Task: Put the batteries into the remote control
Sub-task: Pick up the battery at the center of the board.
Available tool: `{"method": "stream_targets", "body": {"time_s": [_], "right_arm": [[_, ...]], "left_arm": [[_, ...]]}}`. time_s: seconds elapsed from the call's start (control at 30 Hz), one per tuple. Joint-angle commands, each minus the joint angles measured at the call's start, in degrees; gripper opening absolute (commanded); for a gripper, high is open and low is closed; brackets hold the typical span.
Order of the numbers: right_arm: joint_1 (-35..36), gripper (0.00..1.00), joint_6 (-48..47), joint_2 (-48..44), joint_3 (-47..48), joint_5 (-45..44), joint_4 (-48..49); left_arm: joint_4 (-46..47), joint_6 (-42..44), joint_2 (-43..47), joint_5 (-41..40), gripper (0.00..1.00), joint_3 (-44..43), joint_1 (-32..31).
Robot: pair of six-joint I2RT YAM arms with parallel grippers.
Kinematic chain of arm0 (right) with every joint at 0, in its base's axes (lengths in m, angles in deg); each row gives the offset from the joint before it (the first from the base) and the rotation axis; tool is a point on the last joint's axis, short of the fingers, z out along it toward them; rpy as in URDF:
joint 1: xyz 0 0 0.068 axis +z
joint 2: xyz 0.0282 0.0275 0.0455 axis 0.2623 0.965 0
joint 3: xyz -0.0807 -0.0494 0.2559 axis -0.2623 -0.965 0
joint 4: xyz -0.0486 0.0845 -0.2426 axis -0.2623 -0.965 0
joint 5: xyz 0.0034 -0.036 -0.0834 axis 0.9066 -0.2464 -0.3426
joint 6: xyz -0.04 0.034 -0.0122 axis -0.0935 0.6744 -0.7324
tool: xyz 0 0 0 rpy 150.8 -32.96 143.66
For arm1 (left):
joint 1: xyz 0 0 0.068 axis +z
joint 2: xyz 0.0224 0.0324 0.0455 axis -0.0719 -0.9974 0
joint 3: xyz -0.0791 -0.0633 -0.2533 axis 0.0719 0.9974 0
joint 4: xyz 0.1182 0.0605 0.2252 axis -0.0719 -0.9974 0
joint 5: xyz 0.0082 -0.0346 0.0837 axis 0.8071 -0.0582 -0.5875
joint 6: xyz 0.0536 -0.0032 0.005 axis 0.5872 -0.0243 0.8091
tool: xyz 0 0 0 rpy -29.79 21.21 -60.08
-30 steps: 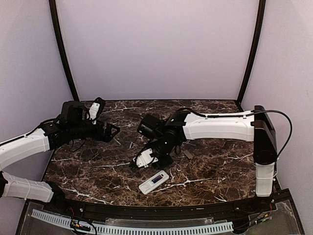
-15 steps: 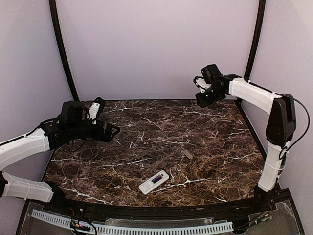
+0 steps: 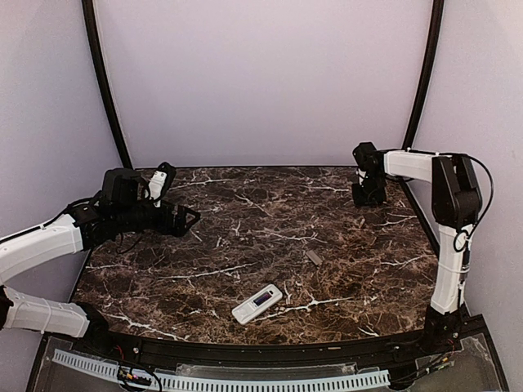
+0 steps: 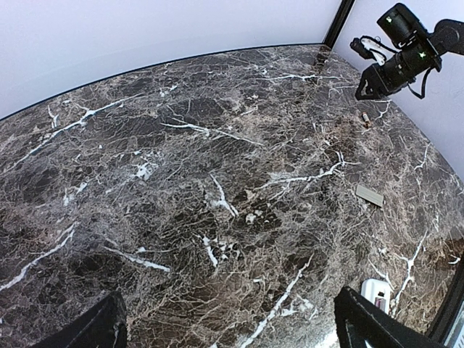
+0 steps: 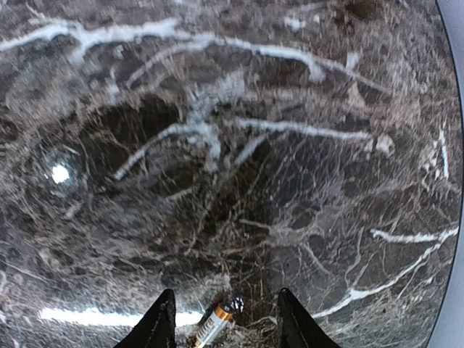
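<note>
The right gripper comes down over the battery's gold end (image 3: 361, 220) (image 5: 224, 312) next and closes. The battery lies on the marble between the open fingers but below their ends.
The white remote control (image 3: 257, 303) lies display up near the table's front edge; its end shows in the left wrist view (image 4: 376, 289) behind a finger. My right gripper (image 3: 368, 198) is low over the far right of the table. In the right wrist view it (image 5: 225, 296) is open, and a gold-and-black battery (image 5: 211, 327) lies on the marble between its fingers, closer to the left one. The battery also shows in the left wrist view (image 4: 366, 119). My left gripper (image 3: 189, 217) is open and empty at the far left, its fingers (image 4: 101, 328) wide apart.
A small flat grey piece (image 3: 314, 257) lies on the marble table (image 3: 245, 245) right of centre, beyond the remote; it also shows in the left wrist view (image 4: 370, 195). Black frame posts (image 3: 418, 90) stand at the back corners. A black raised rim runs along the front edge.
My right arm left the table's middle beside the remote, swung up to the back right, then came down to the far right over the battery. The left arm has not moved.
</note>
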Motion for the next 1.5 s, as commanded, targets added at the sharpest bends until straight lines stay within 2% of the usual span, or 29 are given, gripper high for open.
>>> {"method": "stream_targets", "body": {"time_s": [0.0, 0.23, 0.6, 0.97, 1.2, 1.37, 1.47], "right_arm": [[-0.3, 0.44, 3.9, -0.4, -3.3, 0.7, -0.5], [-0.3, 0.40, 3.8, 1.9, -4.9, 4.6, -0.1], [-0.3, 0.35, 5.6, -0.2, -10.1, 5.1, 1.0], [-1.1, 0.00, 5.4, -1.2, -11.9, 11.4, 2.5], [-1.1, 0.00, 4.7, -4.7, -12.3, 20.7, 5.0], [-0.1, 0.00, 6.1, -13.1, -14.3, 28.8, 11.4], [3.4, 0.00, 6.4, -19.2, -15.3, 33.0, 18.0]], "left_arm": [[0.4, 0.1, 0.6, 0.3, 0.99, 0.8, 0.3], [0.3, 0.1, 0.4, 0.7, 0.99, 0.6, 0.3], [0.3, 0.2, 1.3, 0.3, 0.99, 0.7, 0.3], [0.4, 0.4, 1.8, 0.2, 0.99, 0.7, 0.3], [0.9, 0.7, 2.5, -0.2, 0.99, 1.1, 0.3], [2.1, 0.8, 3.7, -0.3, 0.99, 2.1, 0.3], [3.4, 1.1, 4.5, -0.6, 0.97, 2.8, 0.3]]}}
